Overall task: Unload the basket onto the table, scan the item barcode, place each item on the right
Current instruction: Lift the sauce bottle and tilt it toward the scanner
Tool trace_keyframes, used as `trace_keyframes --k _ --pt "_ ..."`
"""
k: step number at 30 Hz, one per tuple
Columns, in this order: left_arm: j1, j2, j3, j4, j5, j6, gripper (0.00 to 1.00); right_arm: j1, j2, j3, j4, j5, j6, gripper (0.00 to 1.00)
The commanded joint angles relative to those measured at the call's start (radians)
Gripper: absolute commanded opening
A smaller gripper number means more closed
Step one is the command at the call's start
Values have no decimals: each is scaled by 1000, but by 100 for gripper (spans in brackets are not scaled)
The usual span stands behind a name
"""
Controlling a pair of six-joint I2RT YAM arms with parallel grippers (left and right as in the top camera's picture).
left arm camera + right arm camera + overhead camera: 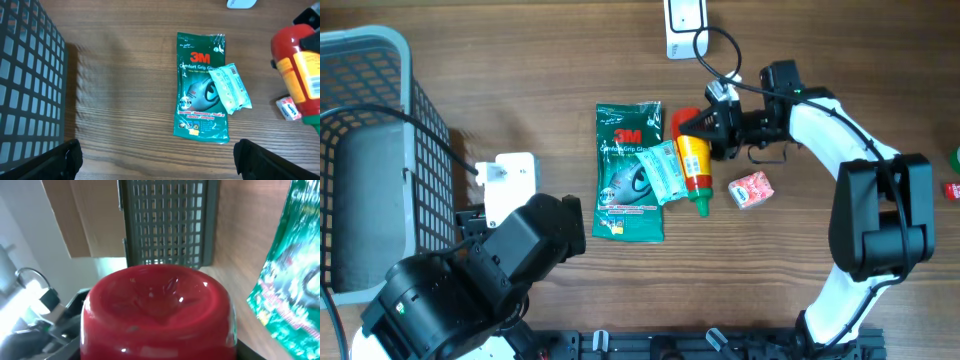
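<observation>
The far white scanner is outward of my right gripper, so that gripper should next carry the bottle (692, 160) outward and hold it beside the scanner; it's too early to release it.
A red sauce bottle (692, 160) with a yellow label and green cap is held up in the air pointing toward the table's front, right of centre. My right gripper (706, 126) is shut on its red base. In the right wrist view that base (157, 310) fills the space between the jaws, and the gripper (157, 352) is mostly hidden behind it. The bottle (300, 65) also shows at the right edge of the left wrist view. My left gripper (157, 157) hangs open over bare wood near the front left (570, 222), holding nothing. A white corded camera is mounted on it.
A green 3M glove pack (628, 172) (201, 85) lies left of the bottle with a small clear sachet (665, 172) on it. A red-and-white packet (751, 188) sits to the right. A grey basket (360, 150) fills the left side. Another white object (685, 25) is at the back.
</observation>
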Motion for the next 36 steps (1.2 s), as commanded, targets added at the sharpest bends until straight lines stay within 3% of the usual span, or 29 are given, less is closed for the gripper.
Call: trace_keyframes --k 1,4,8,15,22,25,29,36 --pt "2 -2 3 2 -2 -13 100 0 -63 -6 -166 -82 -200 46" --pt "2 -2 3 2 -2 -13 100 0 -90 -6 -354 -60 -410 46" --pt "2 -2 3 2 -2 -13 100 3 -113 -6 -478 -12 -574 46" --pt "2 -2 3 2 -2 -13 100 3 -117 -6 -443 74 -595 40" --pt "2 -2 3 2 -3 -13 100 7 -117 -6 -425 80 -594 41" --pt "2 -2 3 2 -2 -13 100 7 -117 -2 -280 153 -467 41" --pt "2 -2 3 2 -3 -13 100 9 -117 -2 59 527 2 39" --pt "2 -2 3 2 -2 -13 100 9 -119 46 359 658 83 40"
